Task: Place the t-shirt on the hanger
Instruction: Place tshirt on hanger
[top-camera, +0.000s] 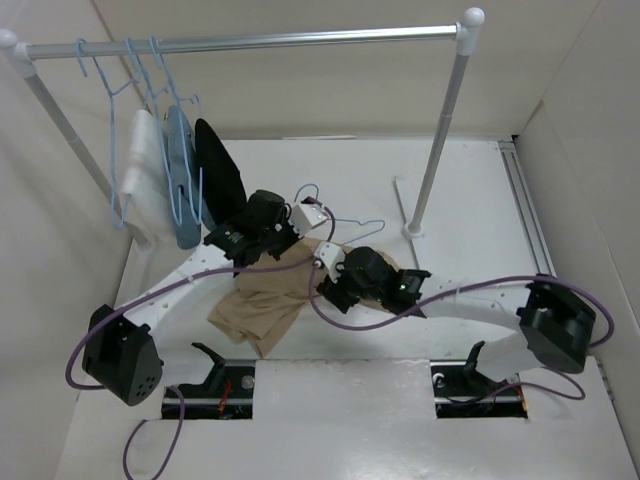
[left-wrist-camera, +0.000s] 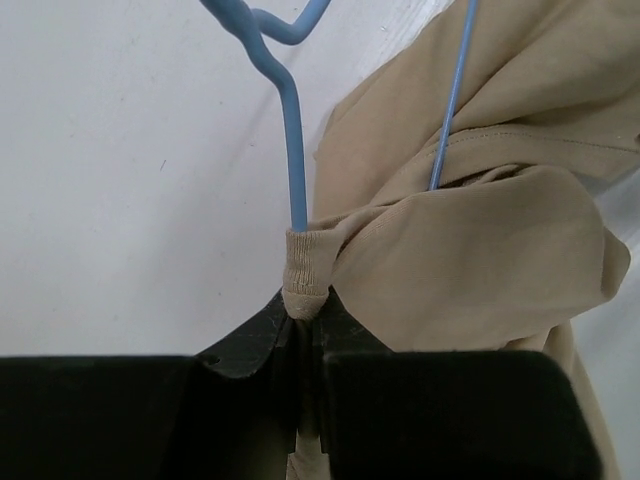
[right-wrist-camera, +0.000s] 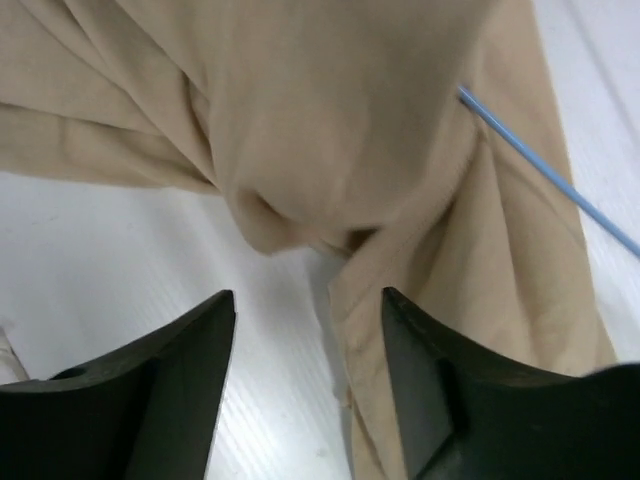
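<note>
The right gripper shifts away from my left gripper and down onto the t-shirt's other edge (right-wrist-camera: 350, 296) next, since that edge still lies loose on the table.
The tan t-shirt (top-camera: 262, 305) lies bunched on the table between the arms. The light-blue wire hanger (top-camera: 352, 224) lies partly under it, hook pointing to the back. My left gripper (top-camera: 290, 240) is shut on the t-shirt's ribbed collar (left-wrist-camera: 305, 268). In the left wrist view (left-wrist-camera: 303, 315) the hanger wire (left-wrist-camera: 294, 150) runs into that collar just above the jaws. My right gripper (top-camera: 328, 284) is open, low over the table in the right wrist view (right-wrist-camera: 308, 300). A loose edge of the t-shirt (right-wrist-camera: 360, 160) hangs between its jaws. Another stretch of the hanger (right-wrist-camera: 545, 168) crosses the cloth.
A clothes rack (top-camera: 300, 40) spans the back; its right pole stands on a foot (top-camera: 412, 230). Three blue hangers with a white (top-camera: 145, 180), a light-blue (top-camera: 182, 190) and a black garment (top-camera: 220, 175) hang at its left. A rail (top-camera: 530, 210) runs along the right.
</note>
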